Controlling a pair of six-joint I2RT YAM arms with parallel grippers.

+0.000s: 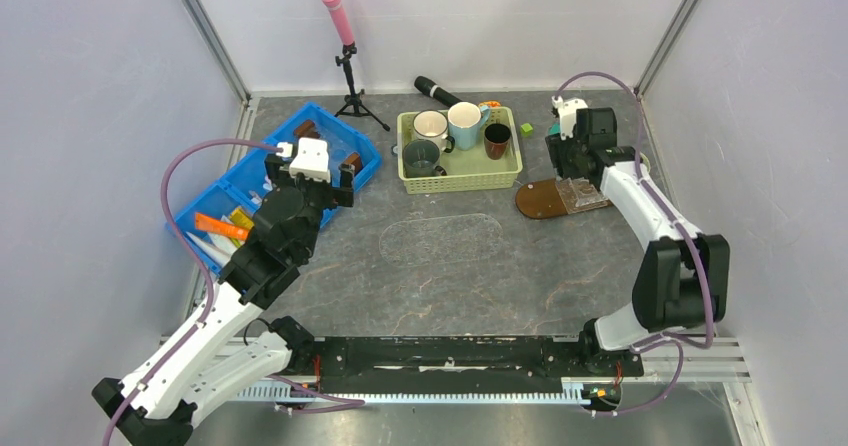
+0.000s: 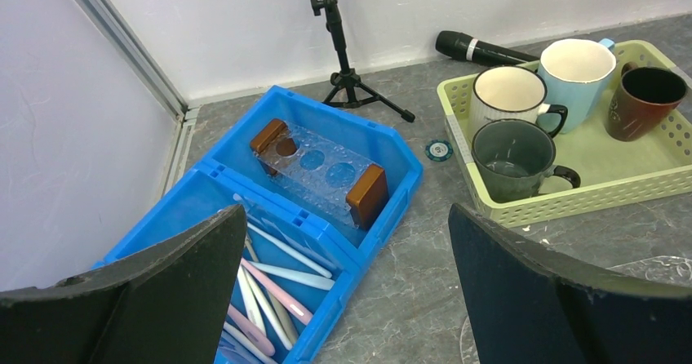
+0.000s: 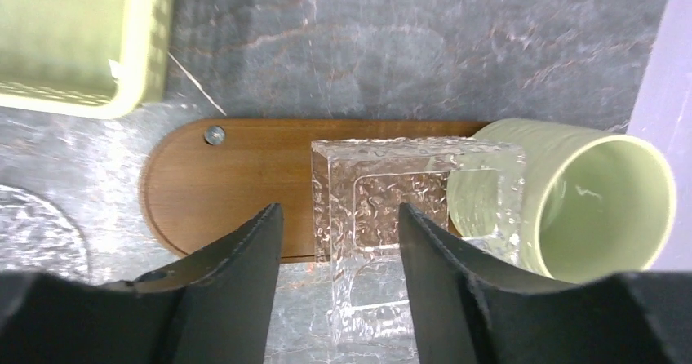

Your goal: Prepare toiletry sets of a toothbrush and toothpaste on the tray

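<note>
The orange toothpaste tube (image 1: 222, 226) lies below my left gripper and to its left in the top view, so my left gripper should move across the bin and down onto it.
The tray (image 3: 228, 180), a dark-brown wooden oval, lies at the right of the table (image 1: 540, 202). A clear textured holder (image 3: 408, 188) rests across its near edge. My right gripper (image 3: 339, 217) stands open over this holder, its fingers apart from it on both sides (image 1: 575, 171). Pale and pink toothbrushes (image 2: 277, 286) lie in the middle compartment of the blue bin (image 2: 392, 172). An orange toothpaste tube (image 1: 222, 226) lies in the bin's left part. My left gripper (image 2: 347, 210) hangs wide open above the bin's edge (image 1: 311, 171), holding nothing.
A pale green cup (image 3: 587, 201) lies against the clear holder's right end. The green basket (image 1: 460, 174) holds several mugs. A clear holder with brown ends (image 2: 318, 172) sits in the bin's far compartment. A clear oval plate (image 1: 442, 238), a microphone (image 1: 437, 90) and a tripod (image 1: 350, 91) are also here.
</note>
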